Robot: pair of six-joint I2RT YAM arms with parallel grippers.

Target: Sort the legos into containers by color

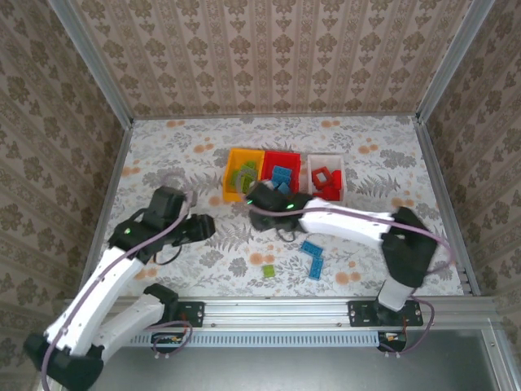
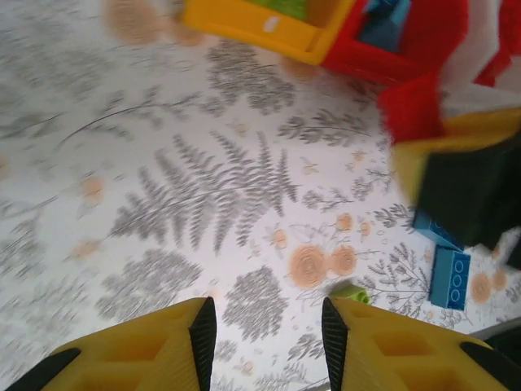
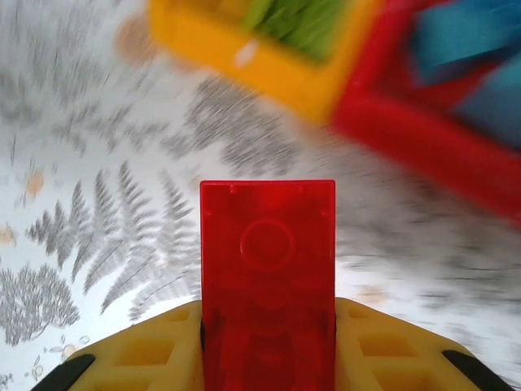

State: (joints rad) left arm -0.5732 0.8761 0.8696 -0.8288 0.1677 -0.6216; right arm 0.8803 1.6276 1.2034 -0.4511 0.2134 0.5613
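Note:
I should next swing my right gripper outward over the white container of red legos, past the red container [image 1: 282, 155], and release the red lego.
My right gripper [image 3: 268, 326] is shut on a red lego [image 3: 268, 269] that stands upright between its yellow fingers. It hangs just in front of the orange-yellow container [image 1: 229, 184] and the red container [image 1: 282, 155]. Green legos lie in the orange-yellow one, blue legos in the red one, and red legos in the white container [image 1: 326, 157]. My left gripper [image 2: 269, 342] is open with nothing between its fingers, high over bare cloth. A green lego [image 2: 352, 292] lies just past its right fingertip. Two blue legos [image 1: 313, 255] lie loose nearby.
The table wears a white cloth printed with ferns and flowers, and patterned walls close it in on three sides. The three containers stand side by side at the middle back. The loose green lego [image 1: 268, 270] lies near the front edge, between the two arms.

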